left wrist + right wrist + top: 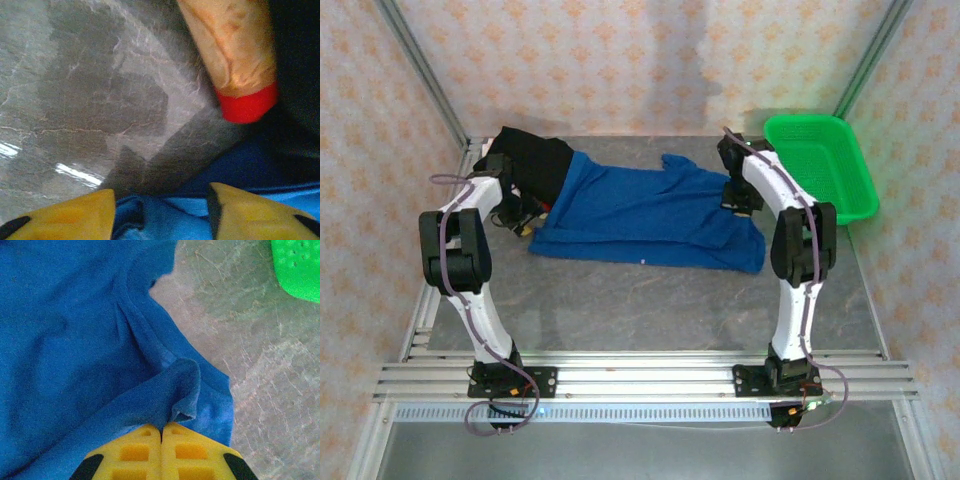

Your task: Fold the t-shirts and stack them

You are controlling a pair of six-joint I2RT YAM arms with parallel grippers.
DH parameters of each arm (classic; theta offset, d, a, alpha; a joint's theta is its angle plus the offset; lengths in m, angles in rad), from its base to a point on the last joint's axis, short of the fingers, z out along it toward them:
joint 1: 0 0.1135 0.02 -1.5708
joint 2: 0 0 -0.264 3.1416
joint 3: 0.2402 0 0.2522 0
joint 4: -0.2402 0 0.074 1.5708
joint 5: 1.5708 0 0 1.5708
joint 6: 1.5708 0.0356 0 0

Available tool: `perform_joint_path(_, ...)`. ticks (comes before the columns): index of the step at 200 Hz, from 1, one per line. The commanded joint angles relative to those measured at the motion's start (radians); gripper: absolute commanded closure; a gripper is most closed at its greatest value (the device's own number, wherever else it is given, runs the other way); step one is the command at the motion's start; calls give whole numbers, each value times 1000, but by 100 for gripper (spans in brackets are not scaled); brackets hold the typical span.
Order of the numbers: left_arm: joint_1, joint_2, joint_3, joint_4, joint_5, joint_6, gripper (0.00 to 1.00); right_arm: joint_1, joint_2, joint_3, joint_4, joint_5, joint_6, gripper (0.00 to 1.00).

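The robot's right gripper needs to move slightly outward next, then let go of the raised fold onto the blue t-shirt (pixel 640 210), whose cloth is spread out directly below.
A royal blue t-shirt (pixel 640 210) lies spread across the middle of the table. Its left end overlaps a black t-shirt (pixel 535 160) at the back left. My left gripper (pixel 523 222) is low at the blue shirt's left edge. In the left wrist view the left gripper (pixel 160 217) has its yellow fingers (pixel 75 215) well apart, with blue cloth (pixel 165 222) lying loose between them. My right gripper (pixel 740 200) is at the shirt's right end. In the right wrist view the right gripper (pixel 161 432) is shut on a raised fold of the blue t-shirt (pixel 75 340).
A green plastic basket (pixel 820 165) stands at the back right; its corner (pixel 297 265) lies just beyond the shirt's right edge. A tan-orange piece with a red end (pixel 240 65) lies by the black cloth (pixel 300 75). Bare grey tabletop (pixel 650 305) stretches in front of the shirt.
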Motion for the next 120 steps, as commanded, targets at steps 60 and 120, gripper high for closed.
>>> perform_joint_path(60, -24, -219, 43, -34, -7, -31, 33, -37, 247, 318, -9, -75, 109, 94)
perform_joint_path(120, -160, -365, -126, -76, 22, -2, 35, -98, 101, 152, 372, -401, 251, 43)
